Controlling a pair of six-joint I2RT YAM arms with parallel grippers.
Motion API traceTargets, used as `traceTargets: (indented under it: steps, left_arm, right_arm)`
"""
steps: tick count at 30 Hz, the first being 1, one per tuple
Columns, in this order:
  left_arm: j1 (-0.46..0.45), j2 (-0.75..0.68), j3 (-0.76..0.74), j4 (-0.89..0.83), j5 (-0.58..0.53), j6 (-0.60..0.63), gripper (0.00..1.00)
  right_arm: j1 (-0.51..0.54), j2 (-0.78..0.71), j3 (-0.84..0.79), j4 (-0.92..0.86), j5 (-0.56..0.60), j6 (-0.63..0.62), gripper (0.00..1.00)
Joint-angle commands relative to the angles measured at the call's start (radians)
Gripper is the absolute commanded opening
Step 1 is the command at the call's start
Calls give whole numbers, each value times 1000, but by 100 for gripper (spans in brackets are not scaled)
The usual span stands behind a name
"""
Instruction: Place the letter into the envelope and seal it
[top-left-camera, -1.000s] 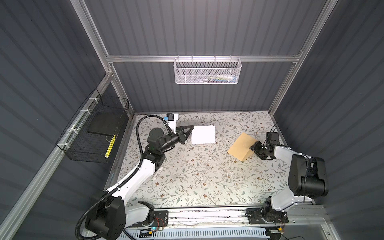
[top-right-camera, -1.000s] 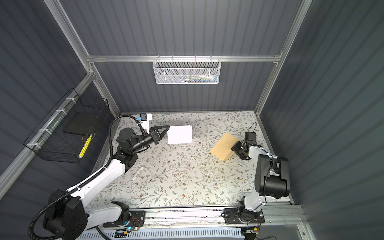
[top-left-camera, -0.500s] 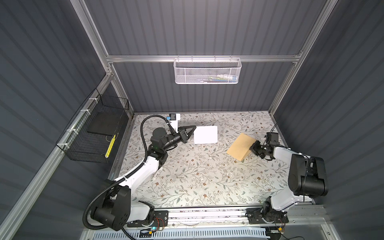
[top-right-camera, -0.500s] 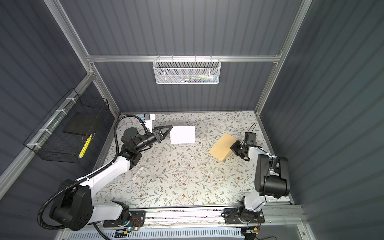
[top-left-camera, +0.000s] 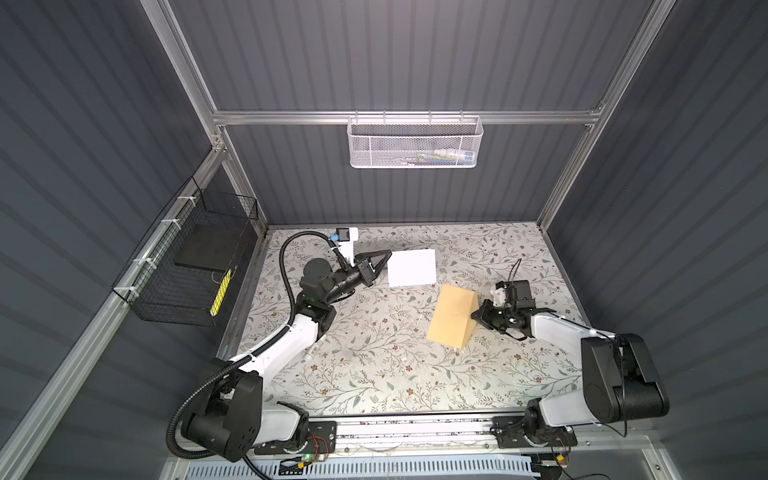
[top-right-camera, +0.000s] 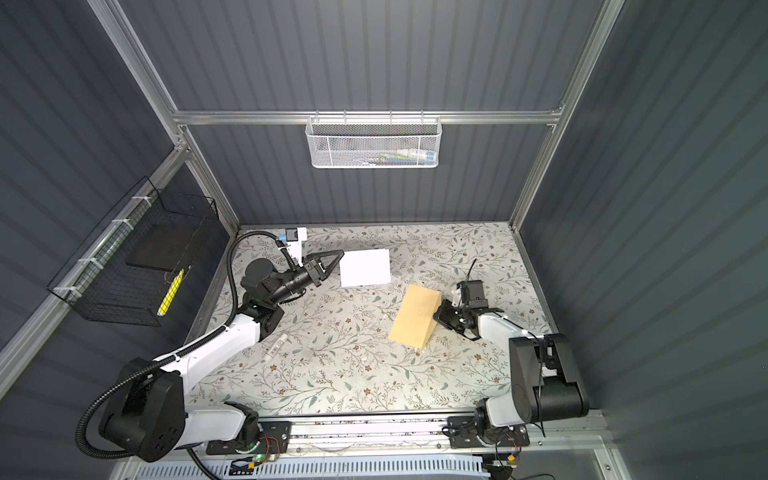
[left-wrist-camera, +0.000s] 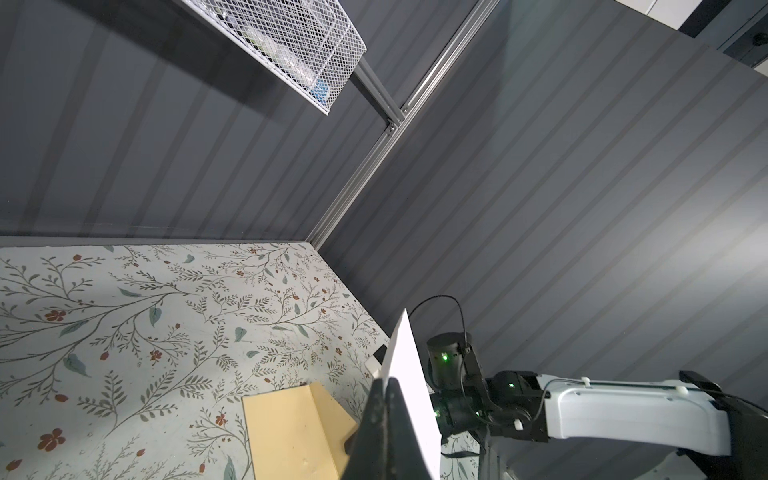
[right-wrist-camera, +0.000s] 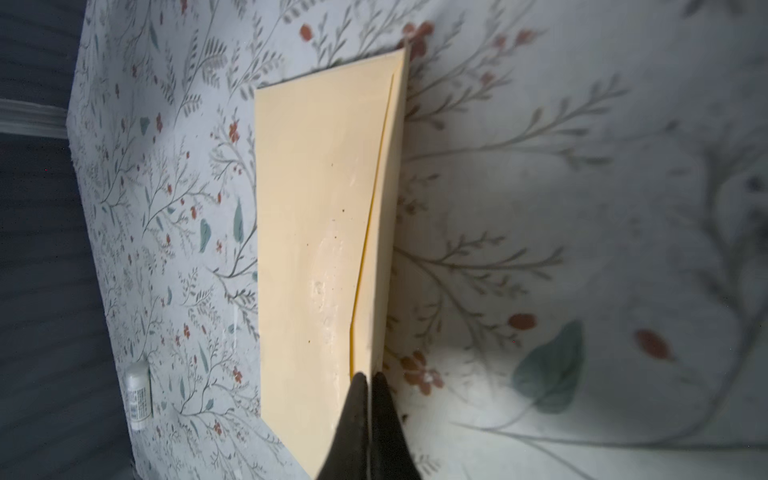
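Note:
The envelope (top-left-camera: 451, 316) sits slanted, so my right gripper will next pull its flap toward the table's middle and slightly back until the envelope lies straight, then let go.
The letter (top-left-camera: 411, 268) (top-right-camera: 365, 268) is a white sheet held off the table at the back. My left gripper (top-left-camera: 389, 252) (top-right-camera: 342, 252) is shut on its left edge. In the left wrist view the letter (left-wrist-camera: 409, 382) runs nearly edge-on out of the left gripper (left-wrist-camera: 386, 384). The tan envelope (top-left-camera: 451, 316) (top-right-camera: 415, 316) (left-wrist-camera: 291, 432) lies right of centre, its right side raised. My right gripper (top-left-camera: 476, 314) (top-right-camera: 436, 316) (right-wrist-camera: 368, 378) is shut on the envelope's flap (right-wrist-camera: 382, 208), which lifts off the envelope's body (right-wrist-camera: 316, 232).
A small white stick (top-left-camera: 312, 353) (top-right-camera: 276, 345) (right-wrist-camera: 138, 395) lies beside the left arm. A white mesh basket (top-left-camera: 415, 143) hangs on the back wall. A black wire basket (top-left-camera: 195, 266) hangs on the left wall. Dark walls close in three sides of the floral table.
The right gripper has shut on the envelope's flap and drawn the envelope left and toward the front. The left gripper has carried the letter slightly to the right.

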Motion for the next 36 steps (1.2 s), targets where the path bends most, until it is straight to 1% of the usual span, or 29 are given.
traceTargets:
  steps: [1,4,7,12,17,21,23,24,25,27,28,29,30,31,32,33,36]
  left_arm:
    - [-3,20,-27,115,-23,-57,0]
    - [-6,37,-33,144,-39,-77,0]
    - [-10,45,-41,162,-56,-83,0]
    - [-17,55,-46,167,-73,-81,0]
    - [-25,46,-60,150,-93,-65,0]
    - [-42,58,-69,153,-106,-63,0]
    - [-55,71,-70,163,-112,-63,0]
    - [-65,78,-73,169,-120,-67,0]
    - [-73,83,-73,175,-126,-69,0]
    - [-86,93,-76,177,-151,-76,0]
    - [-91,97,-80,177,-171,-83,0]
    - [-97,102,-82,179,-191,-92,0]
    - [-101,105,-86,184,-211,-100,0]
    - [-105,111,-89,193,-222,-107,0]
    - [-110,117,-94,201,-272,-117,0]
    - [-112,120,-100,210,-298,-125,0]
    - [-127,124,-120,207,-404,-160,0]
  right_arm:
    - [69,-55,-24,14,25,60,0]
    - [131,-78,-20,5,41,73,0]
    - [173,-63,13,-45,47,55,0]
    - [243,-28,50,-72,34,27,0]
    - [293,3,89,-96,5,3,0]
    - [311,22,114,-119,7,-3,0]
    - [312,26,116,-114,7,4,10]
    - [311,27,116,-110,11,9,19]
    - [311,24,119,-112,23,13,32]
    - [309,7,126,-120,55,15,43]
    - [308,-6,132,-134,73,14,52]
    - [304,-21,136,-147,129,14,56]
    - [297,-39,138,-151,147,10,59]
    - [292,-58,140,-160,168,11,61]
    - [281,-92,137,-177,215,23,62]
    - [270,-119,129,-178,241,33,63]
    - [231,-264,56,-105,283,106,70]
